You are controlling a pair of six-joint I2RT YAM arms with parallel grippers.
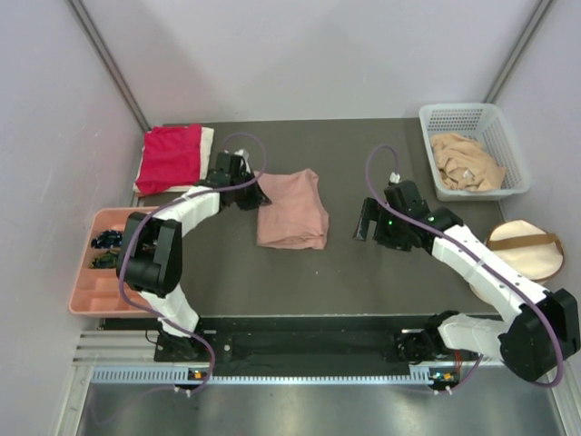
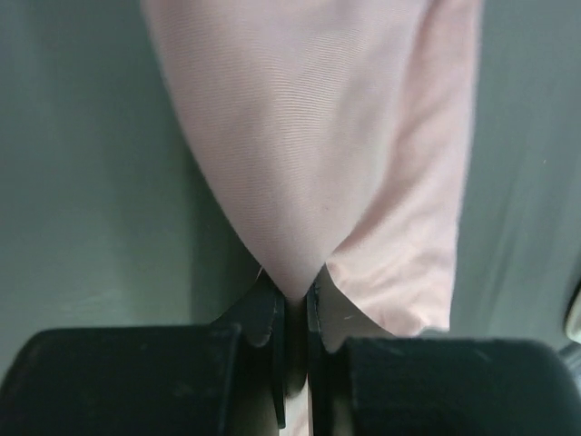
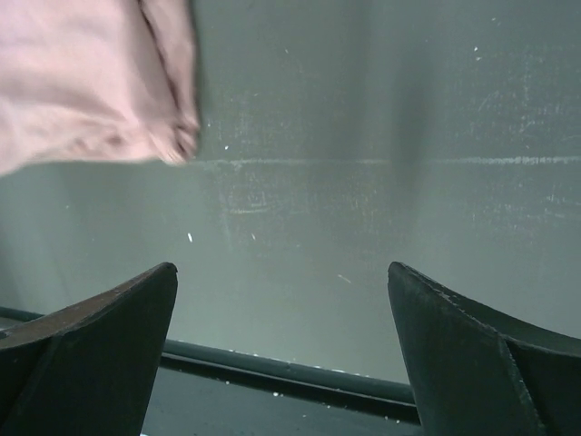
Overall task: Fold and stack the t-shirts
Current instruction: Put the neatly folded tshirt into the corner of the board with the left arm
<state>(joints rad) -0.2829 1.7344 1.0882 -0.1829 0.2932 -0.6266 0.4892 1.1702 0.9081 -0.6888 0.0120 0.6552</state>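
I should next move the pink t-shirt in my left gripper outward and left in the top view, and release it on top of the red t-shirt (image 1: pixel 169 157), where folded t-shirts lie stacked.
The dusty-pink t-shirt (image 1: pixel 292 210) lies folded in the middle of the dark table; its print is hidden. My left gripper (image 1: pixel 258 194) is shut on the shirt's upper left corner, and the left wrist view shows the pink cloth (image 2: pixel 327 154) pinched between the closed fingers (image 2: pixel 270 318). My right gripper (image 1: pixel 366 224) is open and empty over bare table to the right of the shirt; the right wrist view shows the shirt's corner (image 3: pixel 86 82) at upper left. A red t-shirt (image 1: pixel 169 157) lies folded on a white one (image 1: pixel 207 145) at the back left. A tan t-shirt (image 1: pixel 466 163) sits crumpled in the basket.
A white plastic basket (image 1: pixel 495 121) stands at the back right. A round cream bag with a brown strap (image 1: pixel 526 247) lies at the right edge. A pink tray (image 1: pixel 91 295) with small dark items sits at the left.
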